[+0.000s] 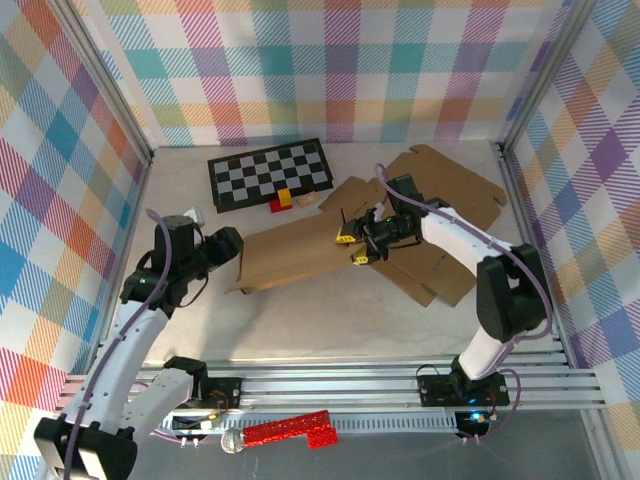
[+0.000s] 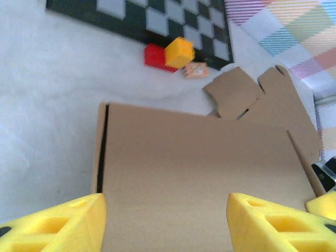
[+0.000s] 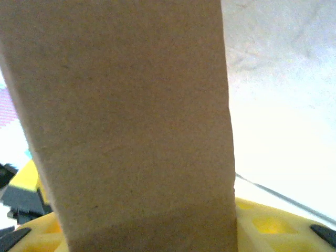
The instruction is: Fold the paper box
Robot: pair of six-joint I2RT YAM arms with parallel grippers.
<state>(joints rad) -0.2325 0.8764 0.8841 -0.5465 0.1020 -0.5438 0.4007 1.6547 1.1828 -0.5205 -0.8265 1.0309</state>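
My right gripper next draws the end of the brown paper box between its fingers back toward the base to the flat cardboard sheet's near edge (image 1: 396, 285), then releases the brown paper box.
The brown paper box (image 1: 300, 255) is mid-table, and a separate cut cardboard sheet lies flat toward the back right (image 1: 450, 180). My left gripper (image 1: 232, 250) hovers at the brown paper box's left end. In the left wrist view its yellow fingers (image 2: 63, 226) stand wide apart and open over the brown paper box (image 2: 199, 173), holding nothing. My right gripper (image 1: 351, 249) sits at the brown paper box's right end. In the right wrist view a strip (image 3: 131, 105) of the brown paper box spans the gap between its yellow fingers (image 3: 278, 226), and the right gripper (image 3: 147, 231) is shut on it.
A black-and-white checkered mat (image 1: 270, 172) lies at the back, with a red brick (image 2: 155, 56), a yellow brick (image 2: 179, 51) and a small peach piece (image 2: 195, 70) at its front edge. Plaid walls close in three sides. A red glittery object (image 1: 290, 430) lies below the front rails.
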